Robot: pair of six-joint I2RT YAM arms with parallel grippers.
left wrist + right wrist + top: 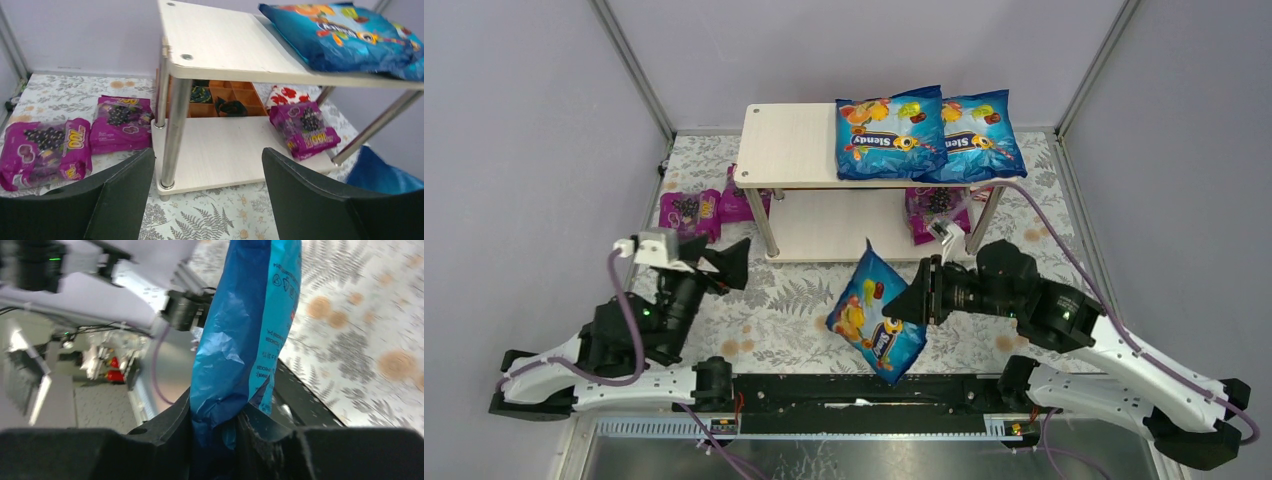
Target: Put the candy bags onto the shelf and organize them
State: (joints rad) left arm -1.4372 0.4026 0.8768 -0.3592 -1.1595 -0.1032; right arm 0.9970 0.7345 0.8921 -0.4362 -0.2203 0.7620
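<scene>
The blue bag goes up and outward in my right gripper next for release onto the top board's bare end [790, 148], since the other blue bags fill the rest.
The shelf [794, 145] stands at the back of the table, and two blue candy bags [891, 133] [980, 135] lie overlapping on the right of its top board. One magenta bag [929, 212] rests at the right end of the lower board [225, 150]. Two more magenta bags [45, 150] [120, 122] lie on the table left of the shelf. My right gripper [914, 300] is shut on the edge of a third blue bag [876, 315], which hangs tilted above the table in front of the shelf. My left gripper [207, 175] is open and holds nothing; it faces the shelf's front left post [172, 130].
Behind the shelf sit an orange compartment box [220, 100] and a red-and-white patterned item [285, 95]. Grey enclosure walls close in on the left, back and right. A black rail [864, 390] runs along the near edge between the arm bases.
</scene>
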